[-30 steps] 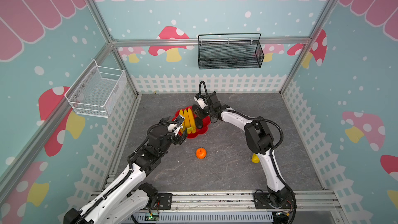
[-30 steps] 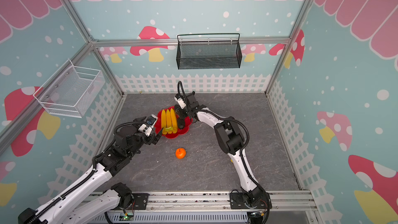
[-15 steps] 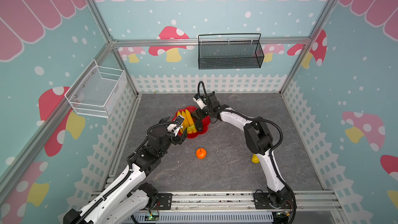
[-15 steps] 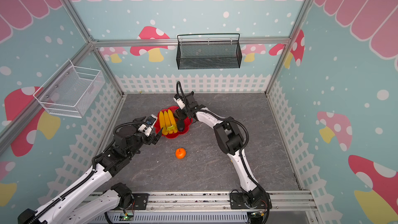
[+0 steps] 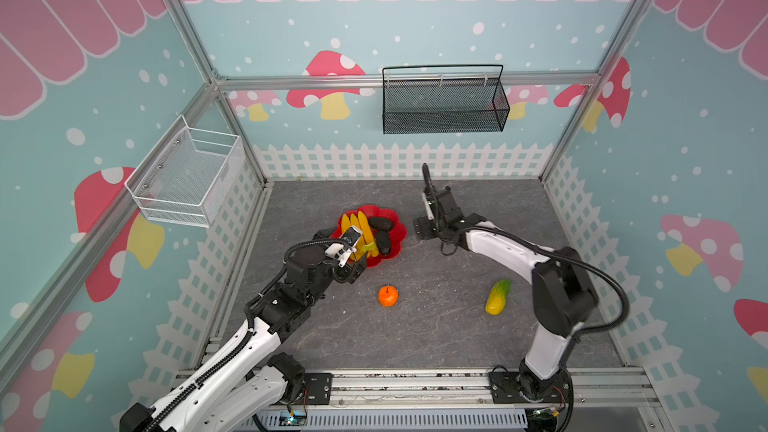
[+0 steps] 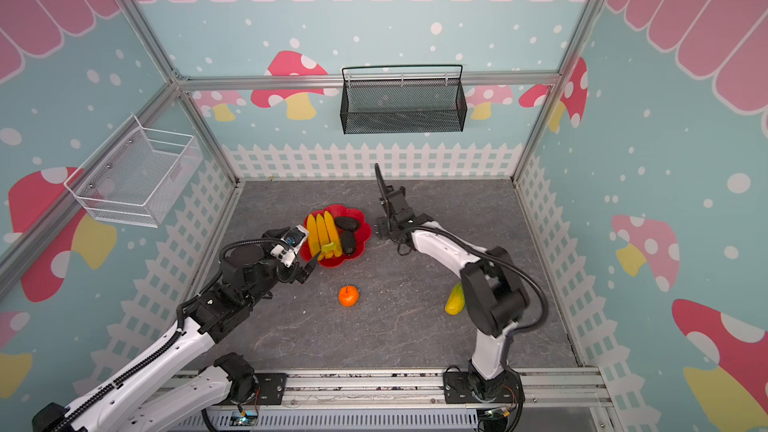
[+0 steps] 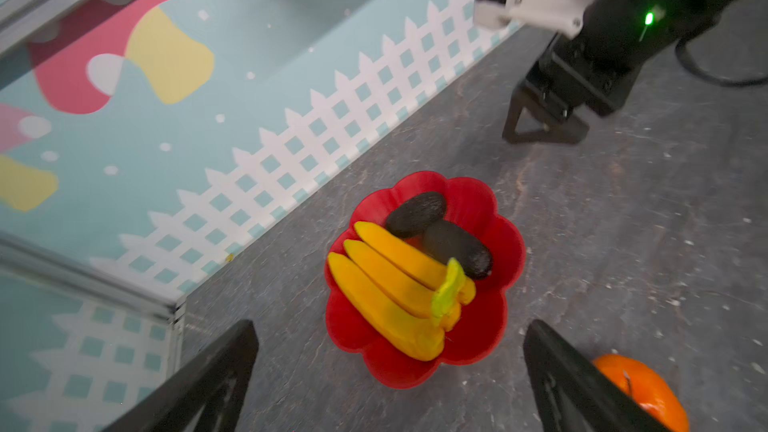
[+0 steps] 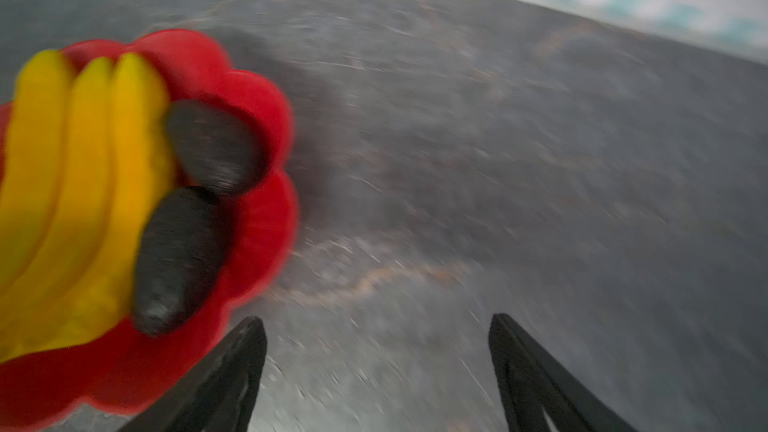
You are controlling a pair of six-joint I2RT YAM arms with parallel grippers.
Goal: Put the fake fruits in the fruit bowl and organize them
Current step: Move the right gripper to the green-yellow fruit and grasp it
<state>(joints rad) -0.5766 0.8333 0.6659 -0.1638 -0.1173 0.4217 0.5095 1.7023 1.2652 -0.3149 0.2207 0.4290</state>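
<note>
My right gripper moves back and down onto the yellow half of the yellow-green fruit (image 5: 497,302) next. That half lies below and back from it, still outside the bowl (image 5: 398,229).
The red fruit bowl (image 5: 398,229) (image 6: 366,229) (image 7: 509,238) (image 8: 266,222) holds the bunch of bananas (image 5: 358,223) (image 6: 322,231) (image 7: 382,284) and two dark ovals (image 5: 381,224) (image 6: 348,242) (image 7: 457,249) (image 8: 178,251). The orange (image 5: 388,295) (image 6: 348,295) (image 7: 648,392) and the yellow-green fruit (image 5: 497,302) (image 6: 454,304) lie on the floor. My left gripper (image 5: 356,265) (image 7: 390,326) hovers open at the bowl's near-left edge, empty. My right gripper (image 5: 422,228) (image 6: 384,229) (image 8: 376,320) stands open and empty just right of the bowl.
A black mesh basket (image 5: 444,103) hangs on the back wall and a white wire basket (image 5: 187,178) on the left wall. White fence panels line the grey floor (image 5: 436,326). The right wrist view is blurred by motion.
My right gripper has opened and pulled back to the right, off the bowl, leaving a dark oval in it. The left arm has hardly moved.
</note>
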